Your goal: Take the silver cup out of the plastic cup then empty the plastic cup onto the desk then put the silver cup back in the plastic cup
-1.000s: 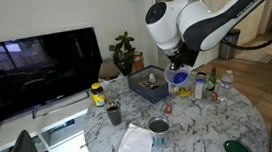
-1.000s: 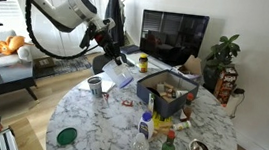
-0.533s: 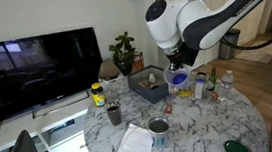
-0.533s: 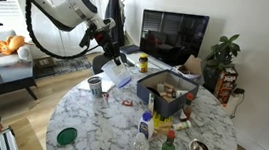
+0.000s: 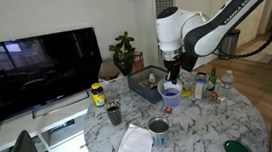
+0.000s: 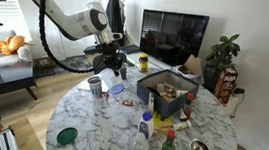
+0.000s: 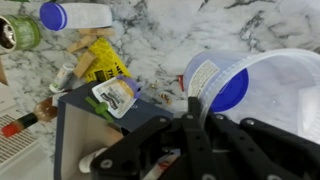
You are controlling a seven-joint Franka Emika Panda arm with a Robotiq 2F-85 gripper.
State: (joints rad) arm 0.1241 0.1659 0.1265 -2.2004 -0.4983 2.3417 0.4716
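I need to move my gripper down, turn the plastic cup upright onto the bare marble beside the silver cup and let go of the plastic cup's rim, because that spot is below my gripper.
My gripper is shut on the rim of the plastic cup. It holds the cup tilted, low over the marble desk. In the wrist view a blue round thing lies inside the translucent cup. The silver cup stands upright on the desk, apart from the gripper, and does not show in the wrist view.
A dark box of small items stands mid-table. Bottles, a dark brown cup, a white cloth and a green lid are also on the desk. Yellow packets lie near the box.
The arm has swung and lowered. The plastic cup has come down toward the desk and tilted, still in the gripper. The silver cup has not moved.
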